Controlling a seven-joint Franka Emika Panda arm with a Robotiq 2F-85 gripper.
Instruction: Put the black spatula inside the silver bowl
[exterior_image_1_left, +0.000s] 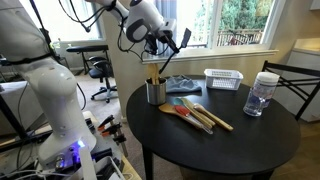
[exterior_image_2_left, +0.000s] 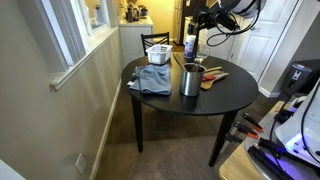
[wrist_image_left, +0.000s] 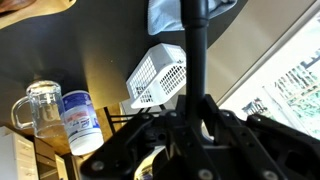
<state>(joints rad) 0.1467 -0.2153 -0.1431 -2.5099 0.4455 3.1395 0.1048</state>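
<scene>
My gripper holds the black spatula and will go down and a little back to lower it into the silver bowl's open top (exterior_image_1_left: 156, 82).
My gripper (exterior_image_1_left: 167, 46) hangs above the round black table, above and just behind the silver bowl (exterior_image_1_left: 155, 92), and shows at the top of an exterior view (exterior_image_2_left: 208, 18). It is shut on the black spatula (exterior_image_1_left: 168, 56), which points down toward the table. In the wrist view the spatula's handle (wrist_image_left: 192, 60) runs from between the jaws (wrist_image_left: 196, 112) toward the table. The silver bowl (exterior_image_2_left: 191, 80) stands upright near the table's edge with a light wooden utensil sticking out of it. It is out of the wrist view.
A white slotted basket (exterior_image_1_left: 224, 78) (wrist_image_left: 160, 72) and a white jar (exterior_image_1_left: 262, 93) (wrist_image_left: 76, 120) with a blue label stand on the table. Wooden spoons (exterior_image_1_left: 208, 117) and a red-orange utensil (exterior_image_1_left: 178, 110) lie beside the bowl. A blue-grey cloth (exterior_image_1_left: 181, 84) (exterior_image_2_left: 152, 79) lies behind it. A glass mug (wrist_image_left: 38, 106) stands by the jar.
</scene>
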